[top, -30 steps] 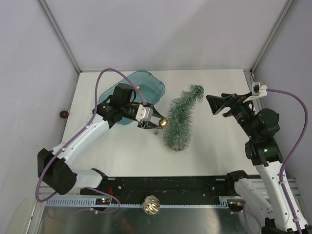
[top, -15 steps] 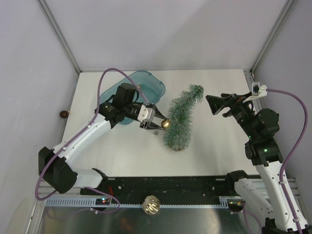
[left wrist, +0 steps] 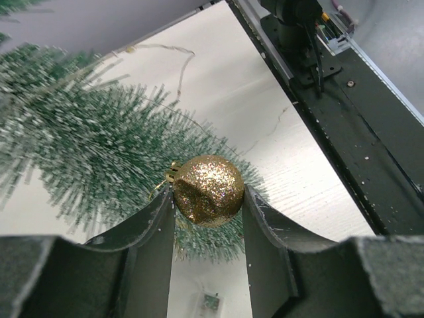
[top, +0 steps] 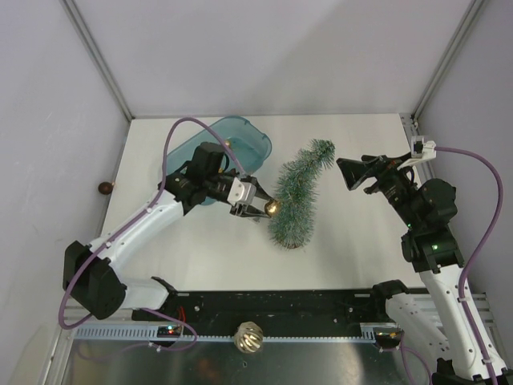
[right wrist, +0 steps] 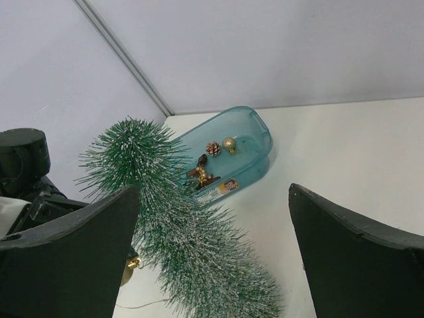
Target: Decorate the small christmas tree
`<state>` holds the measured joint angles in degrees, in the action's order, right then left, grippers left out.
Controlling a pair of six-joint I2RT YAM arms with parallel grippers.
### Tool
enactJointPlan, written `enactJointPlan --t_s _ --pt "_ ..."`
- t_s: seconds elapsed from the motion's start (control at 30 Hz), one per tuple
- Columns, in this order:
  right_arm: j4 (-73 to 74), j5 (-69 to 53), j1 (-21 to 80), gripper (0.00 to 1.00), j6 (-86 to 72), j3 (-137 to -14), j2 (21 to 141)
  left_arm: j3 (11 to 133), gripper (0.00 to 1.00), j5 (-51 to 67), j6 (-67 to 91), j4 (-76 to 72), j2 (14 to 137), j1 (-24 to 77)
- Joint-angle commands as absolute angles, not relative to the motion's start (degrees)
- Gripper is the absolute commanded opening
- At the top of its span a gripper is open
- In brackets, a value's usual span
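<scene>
The left gripper moves down and back along the tree's side toward the bottom branches next, then opens, since the bauble's cap faces the tree's needles.
The small christmas tree (top: 296, 200) stands mid-table, frosted green, with its tip bent toward the right arm. My left gripper (top: 260, 204) is shut on a glittery gold bauble (top: 272, 207) and holds it at the tree's lower left side. In the left wrist view the bauble (left wrist: 207, 189) sits between both fingers, with its cap toward the needles (left wrist: 86, 152). My right gripper (top: 353, 172) hangs open to the right of the treetop, apart from it. In the right wrist view the tree (right wrist: 192, 245) fills the space between the wide-open fingers (right wrist: 73, 258).
A teal tub (top: 255, 143) stands behind the left arm, holding a pinecone (right wrist: 212, 148), a gold bauble (right wrist: 229, 143) and a brown star ornament (right wrist: 201, 173). A thin wire (left wrist: 182, 66) lies on the table. A ribbed ornament (top: 249, 338) rests on the front rail.
My left gripper has carried the gold bauble a little to the right, closer to the tree. The right arm has barely moved.
</scene>
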<state>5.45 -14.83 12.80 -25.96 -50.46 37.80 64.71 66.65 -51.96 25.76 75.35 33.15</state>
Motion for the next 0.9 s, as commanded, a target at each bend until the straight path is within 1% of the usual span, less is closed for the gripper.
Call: enactJointPlan --t_s 0.0,0.23,0.47,0.87 --pt "3.32 -14.52 13.05 0.99 -26.06 -50.76 37.37 62.34 0.23 66.61 -52.74 24.38 72.31 33.56" --pt "3.05 -14.41 13.18 0.99 -26.35 -50.22 37.21 59.89 0.27 64.57 -56.55 24.33 70.64 34.64" --pt "3.18 -14.16 13.34 0.99 -26.27 -50.16 37.05 55.75 0.27 61.21 -60.97 24.3 69.22 35.26" --pt "2.98 -13.68 13.82 0.99 -26.21 -50.18 37.35 51.98 0.27 59.74 -63.76 24.07 68.25 36.13"
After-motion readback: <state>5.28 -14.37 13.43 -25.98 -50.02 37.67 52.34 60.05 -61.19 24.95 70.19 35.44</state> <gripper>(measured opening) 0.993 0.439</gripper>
